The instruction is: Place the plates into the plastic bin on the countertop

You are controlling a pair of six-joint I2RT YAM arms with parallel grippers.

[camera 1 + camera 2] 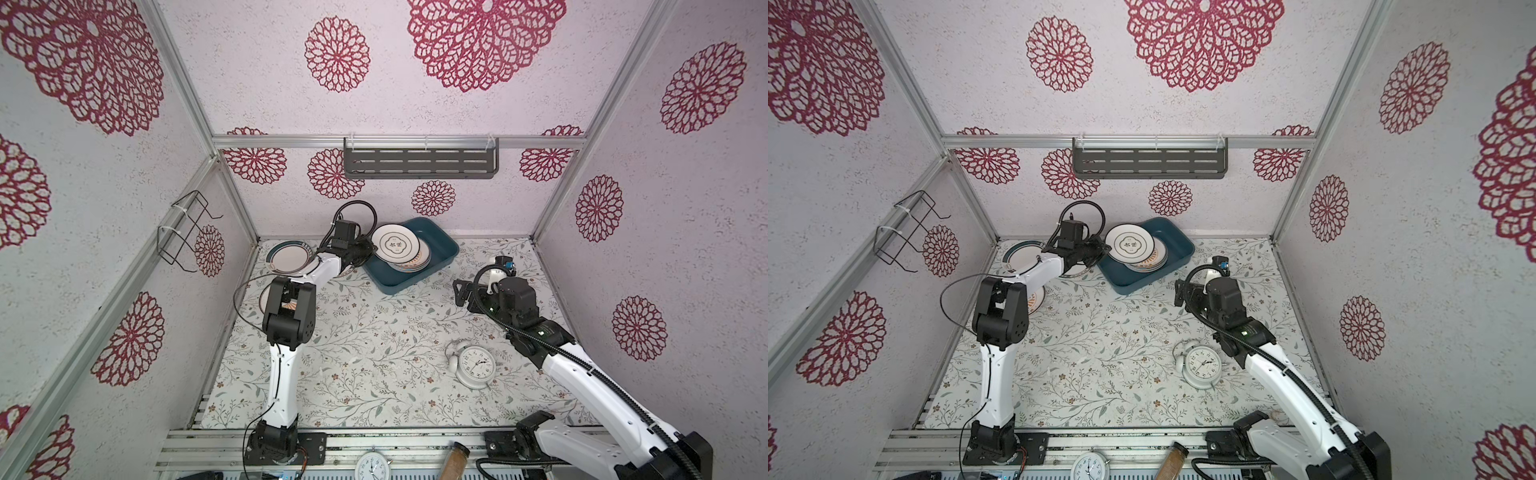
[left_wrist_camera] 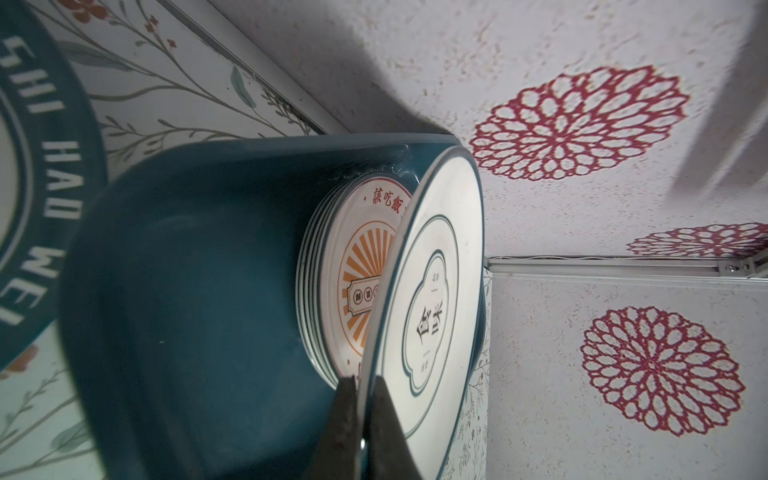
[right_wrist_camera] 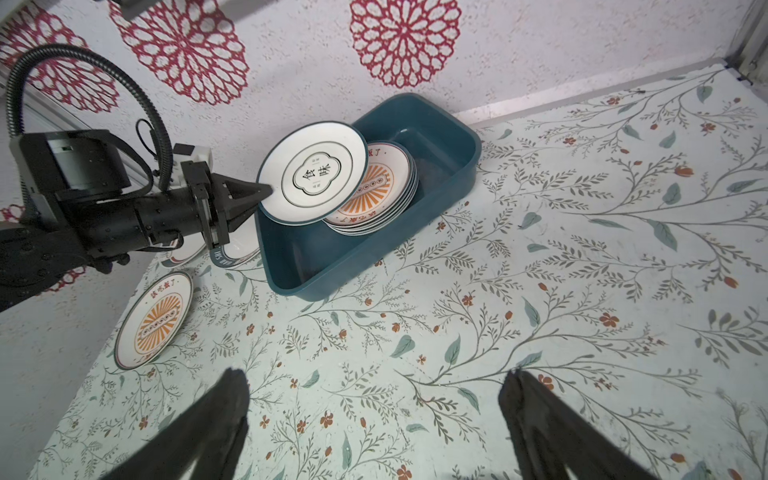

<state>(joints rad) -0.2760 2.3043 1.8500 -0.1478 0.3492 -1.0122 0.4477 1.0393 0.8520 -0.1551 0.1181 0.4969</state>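
The left gripper will next carry the white plate farther over the stack of plates, lower it there and then let it go, because the plate still hangs tilted and off-centre.
My left gripper [image 1: 372, 250] [image 2: 365, 382] [image 3: 268, 191] is shut on the rim of a white plate with a black quatrefoil emblem [image 1: 395, 246] [image 2: 432, 324] [image 3: 313, 172]. That plate hangs tilted over a stack of plates [image 1: 415, 264] [image 3: 374, 199] inside the dark teal plastic bin [image 1: 399, 286] [image 3: 436, 137]. On the countertop [image 1: 374, 353], left of the bin, lie a teal-rimmed plate [image 1: 286, 257] and an orange sunburst plate [image 3: 156, 320]. A third plate [image 3: 183, 249] is mostly hidden under the left arm. My right gripper [image 1: 459, 293] [image 3: 374, 374] is open and empty, right of the bin.
A white alarm clock [image 1: 476, 365] lies at the front right of the countertop. A grey slotted shelf [image 1: 419, 162] hangs on the back wall and a wire rack [image 1: 183, 232] on the left wall. A second clock [image 1: 372, 467] and a jar [image 1: 455, 457] sit on the front rail.
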